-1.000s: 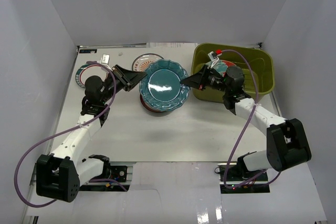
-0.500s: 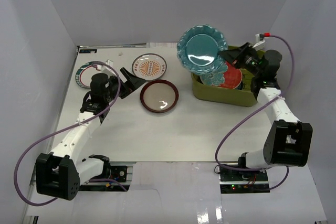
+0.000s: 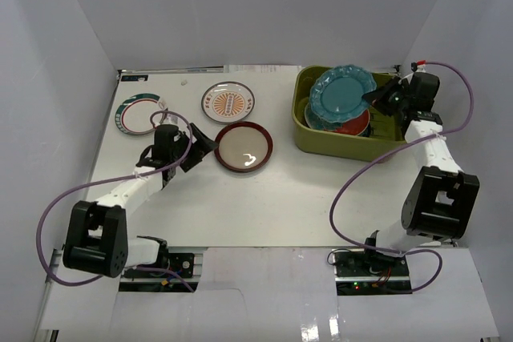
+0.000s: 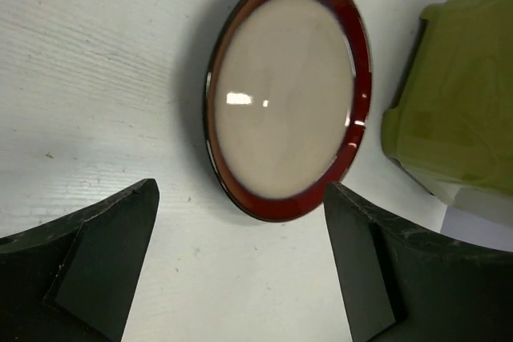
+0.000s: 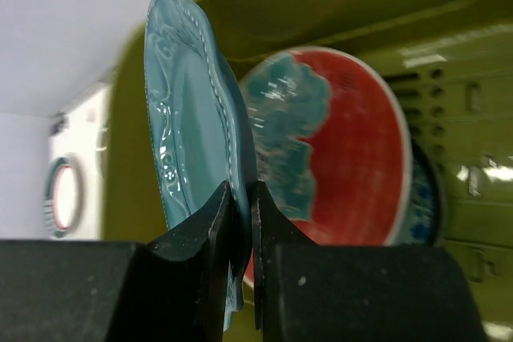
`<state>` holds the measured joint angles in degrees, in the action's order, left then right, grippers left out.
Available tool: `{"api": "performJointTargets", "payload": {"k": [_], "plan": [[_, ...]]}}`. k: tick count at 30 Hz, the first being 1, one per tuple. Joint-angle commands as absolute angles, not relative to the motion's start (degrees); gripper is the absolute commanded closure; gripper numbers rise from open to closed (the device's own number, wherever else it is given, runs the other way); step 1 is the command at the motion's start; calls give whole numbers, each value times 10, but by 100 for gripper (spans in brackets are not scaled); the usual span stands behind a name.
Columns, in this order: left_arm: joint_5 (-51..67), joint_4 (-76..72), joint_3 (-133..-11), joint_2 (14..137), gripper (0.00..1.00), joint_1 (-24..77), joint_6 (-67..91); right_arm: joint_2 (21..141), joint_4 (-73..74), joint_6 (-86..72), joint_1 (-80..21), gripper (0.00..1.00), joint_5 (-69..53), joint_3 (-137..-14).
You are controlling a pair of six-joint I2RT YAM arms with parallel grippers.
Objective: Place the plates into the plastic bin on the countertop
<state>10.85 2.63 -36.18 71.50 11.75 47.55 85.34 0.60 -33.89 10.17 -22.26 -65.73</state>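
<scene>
The robot's right gripper will lower the teal scalloped plate point(image 3: 341, 92), which still hangs above, onto the red plate in the bin below and let go of the teal plate's rim.
My right gripper point(image 3: 378, 98) point(image 5: 242, 198) is shut on the rim of the teal scalloped plate point(image 3: 341, 92) point(image 5: 192, 142), holding it over the olive-green plastic bin point(image 3: 317, 143) point(image 5: 337, 6). Below it in the bin lies a red plate with teal flowers point(image 3: 355, 123) point(image 5: 353, 142). My left gripper point(image 3: 202, 143) point(image 4: 240, 230) is open just left of the dark-red rimmed plate point(image 3: 243, 146) point(image 4: 284, 94), which lies flat on the countertop point(image 3: 280, 198). A white plate with an orange sunburst point(image 3: 228, 102) and a teal-rimmed white plate point(image 3: 139, 113) lie further back.
White walls enclose the countertop on three sides. The bin stands at the back right, close to the right wall. Purple cables point(image 3: 56, 222) trail from both arms.
The right gripper has taken the teal scalloped plate from the left gripper in mid-air, above the dark-red rimmed plate, and carried it over to the bin. The left gripper has opened and moved close to the dark-red rimmed plate.
</scene>
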Motion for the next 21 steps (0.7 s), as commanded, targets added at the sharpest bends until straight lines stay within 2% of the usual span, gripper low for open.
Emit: {"api": "performJointTargets", "payload": {"k": [1, 13, 16, 17, 19, 20, 21], "plan": [[94, 4, -373, 765, 6, 122, 486, 868, 14, -295, 105, 92, -197, -707], [55, 11, -433, 880, 13, 163, 461, 922, 42, -268, 105, 91, -146, -675], [44, 10, -442, 899, 18, 166, 461, 929, 59, -264, 105, 66, -135, -674], [37, 9, -444, 912, 20, 168, 464, 927, 62, -259, 105, 53, -132, -673], [29, 9, -450, 924, 28, 170, 466, 921, 65, -255, 105, 42, -126, -669], [21, 9, -450, 932, 31, 171, 467, 914, 70, -250, 105, 31, -121, -667], [18, 8, -452, 933, 35, 171, 468, 911, 74, -247, 105, 26, -118, -667]]}}
